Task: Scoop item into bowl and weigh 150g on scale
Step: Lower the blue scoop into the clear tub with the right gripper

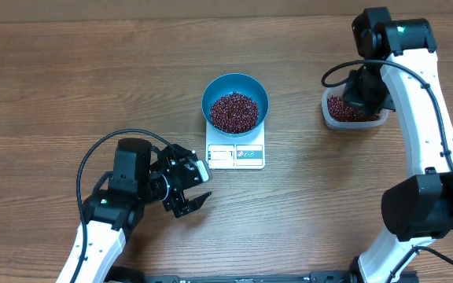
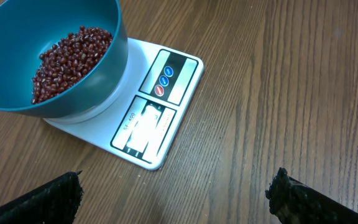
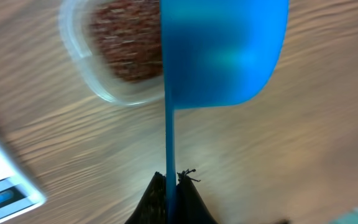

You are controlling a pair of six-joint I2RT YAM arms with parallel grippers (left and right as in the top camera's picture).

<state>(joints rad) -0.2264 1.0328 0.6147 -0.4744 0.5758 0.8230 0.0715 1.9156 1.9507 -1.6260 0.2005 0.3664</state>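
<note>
The right gripper moves down over the clear tub next until the scoop (image 3: pixel 222 56) meets its beans, then releases the handle, since the teal bowl already holds a heap.
The teal bowl (image 1: pixel 235 80) stands on the white scale (image 1: pixel 236 155) at mid-table, holding a heap of red-brown beans (image 1: pixel 234 112). In the left wrist view the bowl (image 2: pixel 104 81) with its beans (image 2: pixel 67 59) sits at upper left, the scale's panel (image 2: pixel 160 118) facing me. My left gripper (image 1: pixel 191 187) (image 2: pixel 176 193) is open and empty, low over the wood just in front of the scale. My right gripper (image 1: pixel 362 93) (image 3: pixel 169 180) is shut on the handle of a bright blue scoop (image 3: pixel 222 56), held above a clear tub (image 3: pixel 104 87) of more beans (image 3: pixel 126 43).
The clear tub (image 1: pixel 352 110) sits at the right, apart from the scale, and the right arm crosses over it. A corner of the scale (image 3: pixel 5 193) shows at the lower left of the blurred right wrist view. Bare wooden tabletop surrounds everything.
</note>
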